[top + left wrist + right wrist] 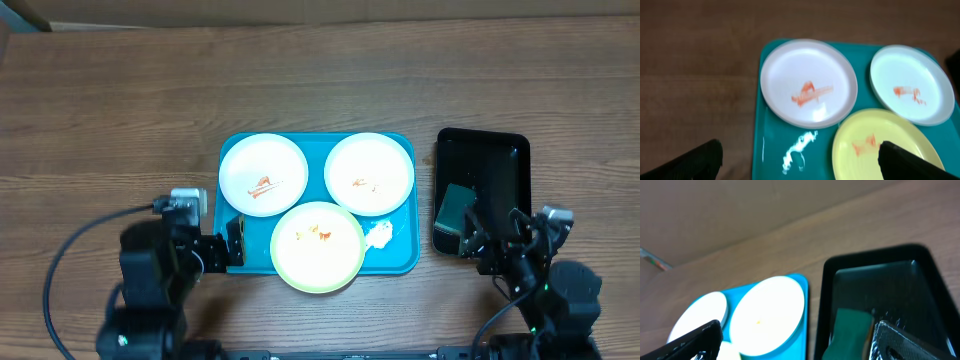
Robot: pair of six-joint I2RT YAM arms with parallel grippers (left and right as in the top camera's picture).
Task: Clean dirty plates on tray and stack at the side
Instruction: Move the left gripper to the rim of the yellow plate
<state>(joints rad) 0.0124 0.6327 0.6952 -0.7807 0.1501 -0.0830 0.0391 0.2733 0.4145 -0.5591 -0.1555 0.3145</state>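
My left gripper should next go down across the tray onto the yellow-green plate's facing rim [273,244] [835,148], because the plate's rim is below my gripper and to its right in the overhead view.
The turquoise tray [232,150] holds three plates with orange smears: a white one [263,173] at the far left, a white one [369,172] at the far right, and a yellow-green rimmed one [317,246] at the near middle, overhanging the tray's near edge. My left gripper [232,243] is open and empty at the tray's near left corner; its wrist view shows the white plate [809,82], the second white plate [911,84] and the yellow-green plate [880,145]. My right gripper [470,237] is open and empty over the near part of the black tray [500,150].
A green sponge [455,208] lies in the black tray, also in the right wrist view [850,332]. A white glare of light shows on the turquoise tray near its right corner. A wet streak [800,150] shines on the tray. A cardboard wall [300,12] backs the table.
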